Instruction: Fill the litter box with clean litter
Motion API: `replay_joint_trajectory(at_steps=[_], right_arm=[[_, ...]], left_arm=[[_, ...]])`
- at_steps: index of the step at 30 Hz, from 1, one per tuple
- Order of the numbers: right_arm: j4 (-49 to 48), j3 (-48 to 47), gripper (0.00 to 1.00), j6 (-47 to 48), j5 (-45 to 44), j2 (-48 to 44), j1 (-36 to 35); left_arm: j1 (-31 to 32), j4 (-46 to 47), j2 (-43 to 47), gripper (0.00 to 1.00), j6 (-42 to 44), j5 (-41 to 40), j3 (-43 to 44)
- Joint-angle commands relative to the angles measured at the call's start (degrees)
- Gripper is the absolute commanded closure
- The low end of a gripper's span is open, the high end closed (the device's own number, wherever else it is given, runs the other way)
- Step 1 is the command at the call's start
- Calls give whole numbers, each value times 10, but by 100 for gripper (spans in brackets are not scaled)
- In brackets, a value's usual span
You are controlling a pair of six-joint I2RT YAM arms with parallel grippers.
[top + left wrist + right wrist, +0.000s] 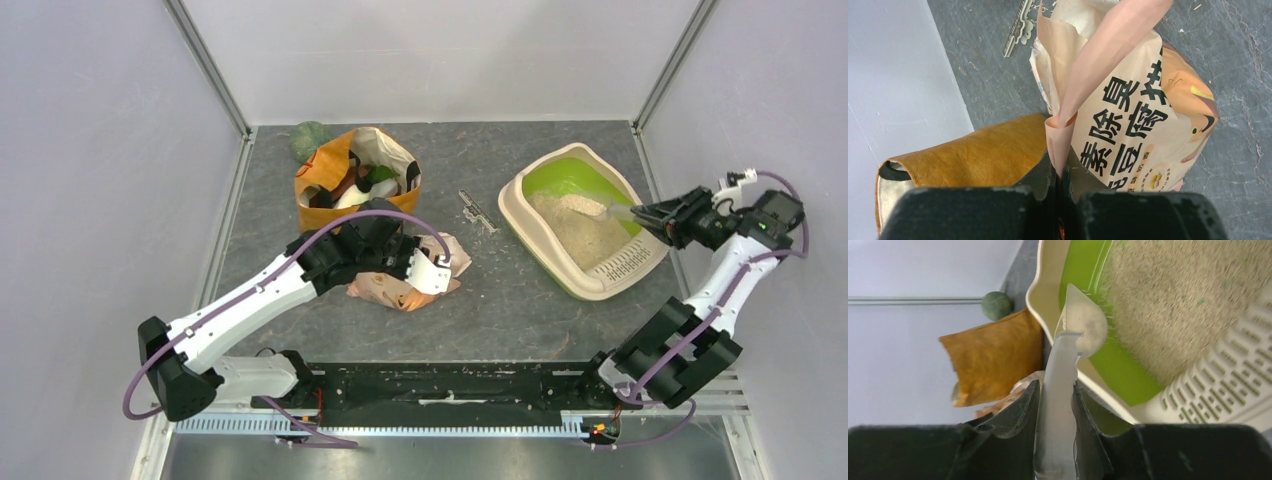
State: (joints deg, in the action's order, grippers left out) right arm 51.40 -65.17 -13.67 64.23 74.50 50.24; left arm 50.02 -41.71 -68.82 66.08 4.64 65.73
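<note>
The right gripper carries the scoop [1080, 325] across the box and down next, then releases it. Open tabletop lies below the gripper and to its left in the top view.
The cream litter box [525, 215] with a lime-green inside sits at the right of the table, its slotted grille [632, 262] toward me. Pale beige litter [580, 230] lies inside it, also in the right wrist view [1178, 305]. My right gripper [655, 215] is shut on the handle of a clear plastic scoop [1080, 325], whose bowl hangs over the box's green side. My left gripper [440, 270] is shut on a pink fold of the printed litter bag [1143, 115], which lies crumpled on the table [400, 290].
An orange cloth shopping bag [325, 180] with items in it stands at the back, also in the left wrist view [978, 155]. A green ball [308, 140] sits behind it. A small metal strip [475, 210] lies mid-table. White walls enclose the table.
</note>
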Motion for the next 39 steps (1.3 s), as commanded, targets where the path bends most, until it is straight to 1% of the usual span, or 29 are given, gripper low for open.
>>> replay_joint_trajectory(at_steps=[1,4,7,10,11,13,15,18,20,21,25,27,28,30,33,36,39], right_arm=[[-87,-80,100,-44,-136,24,-66],[-15,-162,100,28,-200,70,-120],[86,-264,100,123,-274,124,-177],[165,-352,100,218,-349,152,-226],[184,-368,100,245,-373,156,-236],[208,-379,100,280,-406,156,-251],[226,-390,100,302,-415,152,-252],[231,-395,100,320,-424,136,-253],[215,-367,100,338,-442,118,-263],[219,-369,100,342,-444,114,-263],[226,-377,100,351,-397,111,-258],[230,-388,100,345,-346,117,-245],[231,-392,100,339,-334,121,-244],[259,-409,100,347,-283,133,-244],[289,-438,100,344,-236,148,-244],[304,-453,100,323,-183,152,-244],[273,-434,100,267,-158,136,-236]], left_arm=[[6,28,32,98,16,17,-2],[6,35,41,98,15,15,-17],[6,42,42,98,17,17,-24],[6,47,40,98,18,18,-22],[6,48,38,98,19,19,-21],[6,51,36,98,21,20,-20],[6,54,33,98,22,20,-20],[6,54,33,98,22,22,-23],[6,54,33,98,23,22,-24],[6,54,33,98,25,22,-24],[6,53,30,98,24,21,-21],[6,53,28,98,21,20,-18],[6,53,28,98,21,20,-17],[6,53,31,98,21,18,-17],[6,52,34,98,21,14,-21],[6,53,36,98,21,15,-24],[6,52,36,98,19,15,-24]])
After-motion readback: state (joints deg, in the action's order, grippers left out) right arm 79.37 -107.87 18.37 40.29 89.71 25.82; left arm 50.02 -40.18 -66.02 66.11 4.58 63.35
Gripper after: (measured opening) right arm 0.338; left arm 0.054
